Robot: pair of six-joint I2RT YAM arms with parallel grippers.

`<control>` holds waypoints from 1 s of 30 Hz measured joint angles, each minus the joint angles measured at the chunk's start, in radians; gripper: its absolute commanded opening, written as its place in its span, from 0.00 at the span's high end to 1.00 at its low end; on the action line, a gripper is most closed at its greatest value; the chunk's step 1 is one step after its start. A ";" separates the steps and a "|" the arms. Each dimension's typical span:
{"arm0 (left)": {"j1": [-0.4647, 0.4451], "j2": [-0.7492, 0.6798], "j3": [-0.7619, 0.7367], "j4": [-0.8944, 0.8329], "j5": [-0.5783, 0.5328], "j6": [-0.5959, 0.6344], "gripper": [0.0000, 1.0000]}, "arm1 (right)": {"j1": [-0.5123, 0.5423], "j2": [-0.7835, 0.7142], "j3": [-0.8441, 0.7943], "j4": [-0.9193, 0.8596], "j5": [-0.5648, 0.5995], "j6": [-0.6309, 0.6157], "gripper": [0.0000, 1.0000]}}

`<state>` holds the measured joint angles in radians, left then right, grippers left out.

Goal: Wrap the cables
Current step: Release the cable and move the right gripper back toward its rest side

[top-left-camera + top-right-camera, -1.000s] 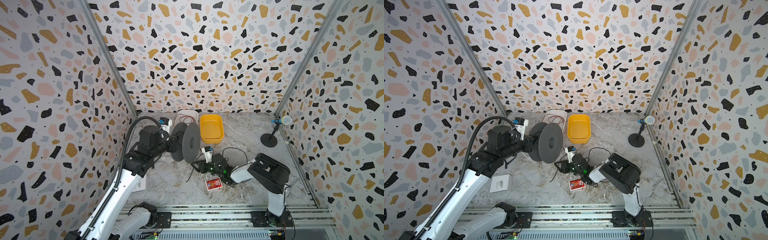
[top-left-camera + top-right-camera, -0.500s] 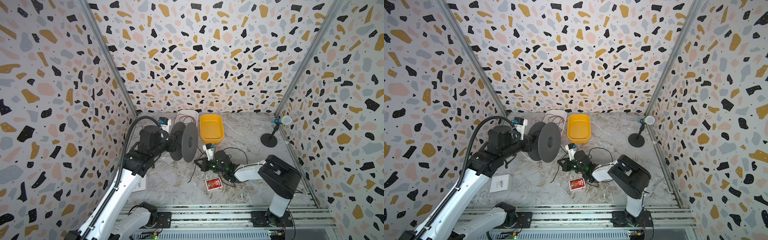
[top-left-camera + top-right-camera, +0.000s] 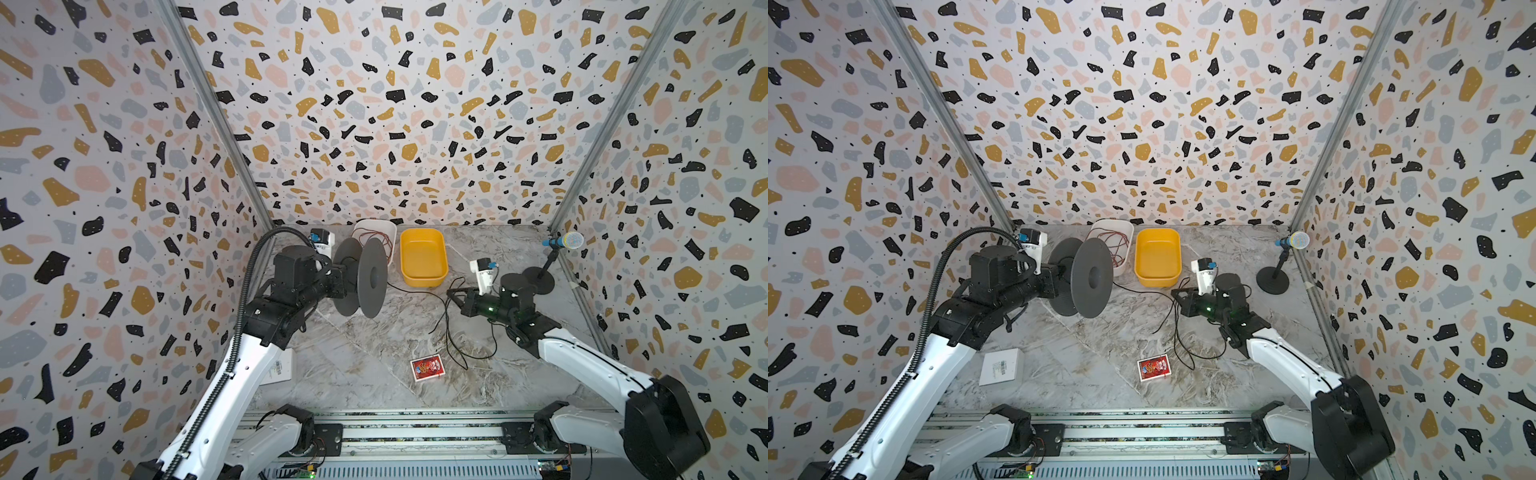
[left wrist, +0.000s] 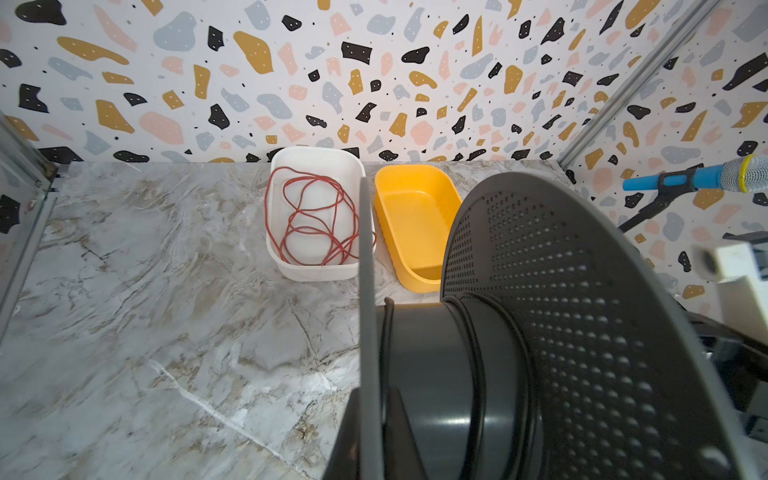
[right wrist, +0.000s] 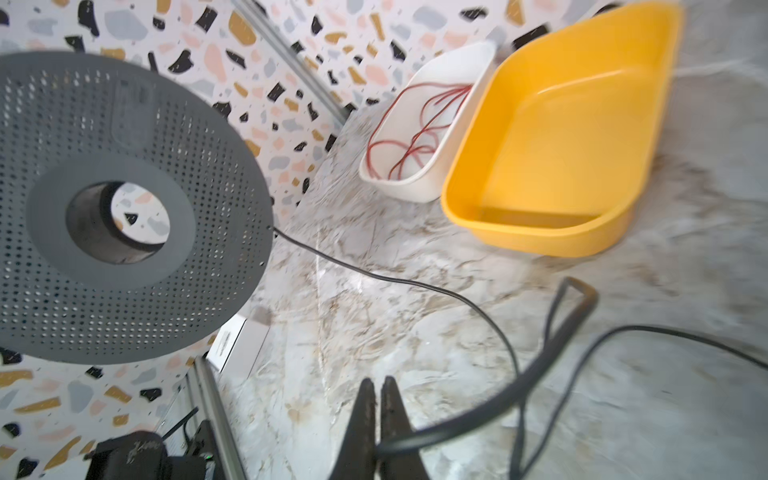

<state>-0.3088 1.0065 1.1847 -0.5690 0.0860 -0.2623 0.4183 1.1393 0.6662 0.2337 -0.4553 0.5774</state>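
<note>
The cord's slack lies in loops, so the robot's right hand next needs to pull the cord away from the spool (image 3: 372,276) to the bare tabletop (image 3: 566,308) beside the microphone stand's base and let go of it.
The cables are one thin black cord (image 3: 446,328) (image 3: 1177,328) lying in loose loops on the marble tabletop. One end runs up to the grey spool (image 3: 372,276) (image 3: 1092,278), and a few turns sit on its hub (image 4: 478,374). My left gripper (image 3: 338,282) (image 4: 368,395) is shut on the edge of the spool's near flange and holds the spool off the tabletop on its side. Right of the spool, my right gripper (image 3: 455,296) (image 5: 378,384) is shut on the cord (image 5: 399,280), which comes out from between its jaws.
A yellow tub (image 3: 422,257) (image 3: 1158,257) stands at the back beside a white tub (image 3: 376,224) holding reddish wire. A microphone on a stand (image 3: 561,241) is at the back right. A red card pack (image 3: 427,368) and a white box (image 3: 1000,365) lie near the front.
My right gripper shut on the cord near the card pack, then swung right and back with it, drawing the cord out. The left arm and spool moved a little left and back.
</note>
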 measured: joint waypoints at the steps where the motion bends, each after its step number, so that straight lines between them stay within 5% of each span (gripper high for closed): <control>1: 0.001 0.002 0.011 -0.006 -0.004 0.000 1.00 | -0.031 -0.035 0.002 -0.035 0.014 -0.004 1.00; 9: 0.007 0.016 0.077 -0.015 -0.050 0.002 1.00 | -0.315 -0.307 0.008 -0.284 0.201 -0.018 1.00; 18: 0.022 0.039 0.093 -0.039 -0.083 0.012 1.00 | -0.728 -0.404 -0.039 -0.341 0.199 -0.006 1.00; 27: 0.030 0.039 0.125 -0.066 -0.179 0.019 1.00 | -0.878 -0.292 -0.181 -0.271 0.082 0.059 0.83; 30: 0.032 0.038 0.125 -0.068 -0.179 0.020 1.00 | -0.901 -0.250 -0.219 -0.249 0.055 0.066 0.68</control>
<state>-0.2768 1.0443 1.3098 -0.6373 -0.0933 -0.2424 -0.4831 0.8894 0.4469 -0.0151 -0.4004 0.6437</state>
